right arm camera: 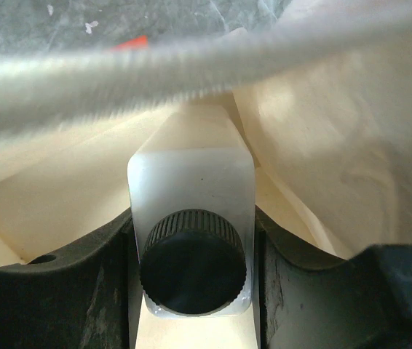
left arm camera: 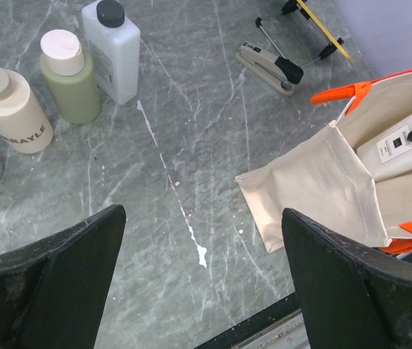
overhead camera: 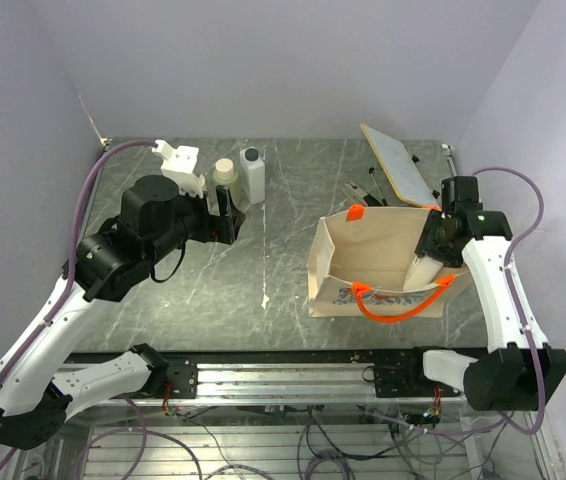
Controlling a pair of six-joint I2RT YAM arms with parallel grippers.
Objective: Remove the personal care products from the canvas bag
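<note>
Bare tabletop [overhead camera: 279,197] lies beside the standing white bottle; my right gripper should next rise clear of the bag [overhead camera: 363,255], cross left in the top view, lower there and release.
The beige canvas bag [overhead camera: 363,255] with orange handles stands open at the right; it also shows in the left wrist view [left arm camera: 315,189]. My right gripper [overhead camera: 433,250] reaches into it and is shut on a white rectangular bottle with a black cap [right arm camera: 191,193], which sits between the fingers [right arm camera: 82,283]; the bottle also shows in the left wrist view [left arm camera: 395,149]. Outside at the back left stand a white rectangular bottle [left arm camera: 113,51], an olive-green bottle [left arm camera: 70,86] and a cream round bottle [left arm camera: 9,109]. My left gripper [left arm camera: 202,291] is open and empty above the table, near those bottles.
A tan board [overhead camera: 398,163] leans at the back right behind the bag. A stapler [left arm camera: 268,67] lies on the grey marble table [overhead camera: 283,250] between the bottles and the bag. Bag fabric [right arm camera: 322,123] closes around my right gripper.
</note>
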